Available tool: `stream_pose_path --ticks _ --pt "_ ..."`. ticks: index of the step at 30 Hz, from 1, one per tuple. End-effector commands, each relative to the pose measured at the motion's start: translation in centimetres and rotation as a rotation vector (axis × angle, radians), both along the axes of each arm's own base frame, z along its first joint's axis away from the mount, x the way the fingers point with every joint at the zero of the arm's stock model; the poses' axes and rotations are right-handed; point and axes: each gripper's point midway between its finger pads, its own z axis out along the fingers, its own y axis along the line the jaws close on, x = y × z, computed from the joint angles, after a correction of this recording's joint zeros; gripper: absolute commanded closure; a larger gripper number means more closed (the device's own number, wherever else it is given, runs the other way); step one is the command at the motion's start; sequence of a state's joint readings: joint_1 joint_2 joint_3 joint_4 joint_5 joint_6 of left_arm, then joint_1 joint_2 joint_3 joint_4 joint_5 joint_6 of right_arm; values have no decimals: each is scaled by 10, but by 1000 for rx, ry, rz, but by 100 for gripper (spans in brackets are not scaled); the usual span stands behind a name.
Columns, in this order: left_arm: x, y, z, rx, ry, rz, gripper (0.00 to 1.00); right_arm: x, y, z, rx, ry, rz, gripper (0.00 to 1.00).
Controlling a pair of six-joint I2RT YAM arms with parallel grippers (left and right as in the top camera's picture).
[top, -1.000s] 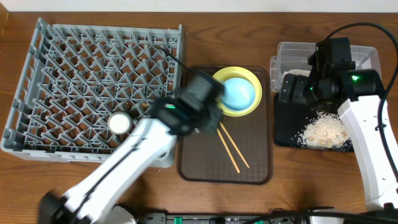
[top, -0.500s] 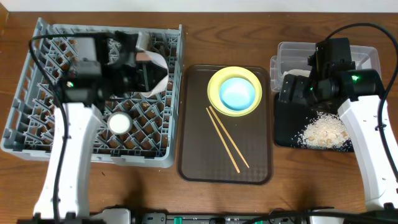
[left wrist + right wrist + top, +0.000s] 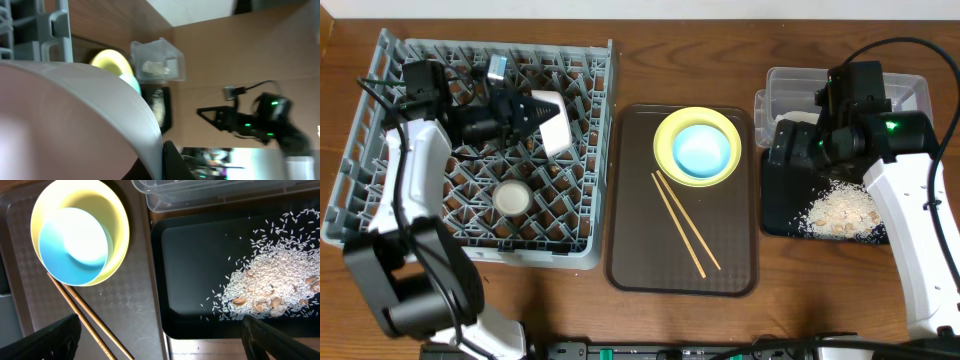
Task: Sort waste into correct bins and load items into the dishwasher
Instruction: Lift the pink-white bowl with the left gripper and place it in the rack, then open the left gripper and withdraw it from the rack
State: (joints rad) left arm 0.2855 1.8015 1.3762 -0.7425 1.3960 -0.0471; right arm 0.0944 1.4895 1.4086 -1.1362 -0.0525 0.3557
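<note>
My left gripper holds the whitish bowl (image 3: 553, 122) and should lower it a little next, to set it on the rack's wires and let go of the bowl's rim.
My left gripper (image 3: 532, 110) is shut on the rim of the whitish bowl (image 3: 553, 122) and holds it on its side over the grey dishwasher rack (image 3: 380, 215). In the left wrist view the whitish bowl (image 3: 75, 120) fills the lower left of the frame, with one dark finger (image 3: 172, 165) against its wall. A small white cup (image 3: 512, 197) stands among the pegs. The light blue bowl (image 3: 701, 150) rests in the yellow plate (image 3: 667, 135), and two chopsticks (image 3: 686, 224) lie below them. My right gripper (image 3: 162, 340) hangs open over the left edge of the black tray (image 3: 195, 280), which holds white rice with a few brown bits.
Plate, blue bowl and chopsticks lie on a brown serving tray (image 3: 640, 260) between the rack and the bins. The clear tub (image 3: 790, 85) stands behind the black tray (image 3: 780, 200), with something white and crumpled inside. Bare wood surrounds the tray and runs along the table's front edge.
My left arm swung from over the brown tray to the rack, carrying the whitish bowl, then drew further left. The right arm has not moved.
</note>
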Motion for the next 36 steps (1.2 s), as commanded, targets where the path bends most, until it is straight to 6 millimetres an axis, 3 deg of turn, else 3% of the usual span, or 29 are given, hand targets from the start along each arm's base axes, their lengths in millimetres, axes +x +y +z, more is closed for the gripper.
stream_pose_path --ticks 1,8,12,13,16,22,27,31,36 --pt "2 3 6 -145 -9 -28 92 -1 -2 6 4 -17 -9 1" --pt "10 16 -29 -148 82 9 92 -1 -2 6 4 -17 -8 1" --pt "13 32 -57 -36 149 67 91 -1 -2 6 4 -15 -9 1" --pt "12 36 -62 -9 166 81 78 -2 -2 6 4 -14 -8 1" --pt "11 51 -72 41 201 124 55 -2 -2 5 4 -13 -8 1" --pt "10 78 -77 58 214 191 32 -2 -2 5 4 -13 -9 1" --pt "9 94 -79 71 223 232 18 -2 -1 5 7 -12 -7 2" --pt "9 105 -76 83 209 260 14 -2 -1 5 7 -11 -7 2" --pt "6 131 -78 313 215 339 12 -8 -13 4 -39 11 -25 2"
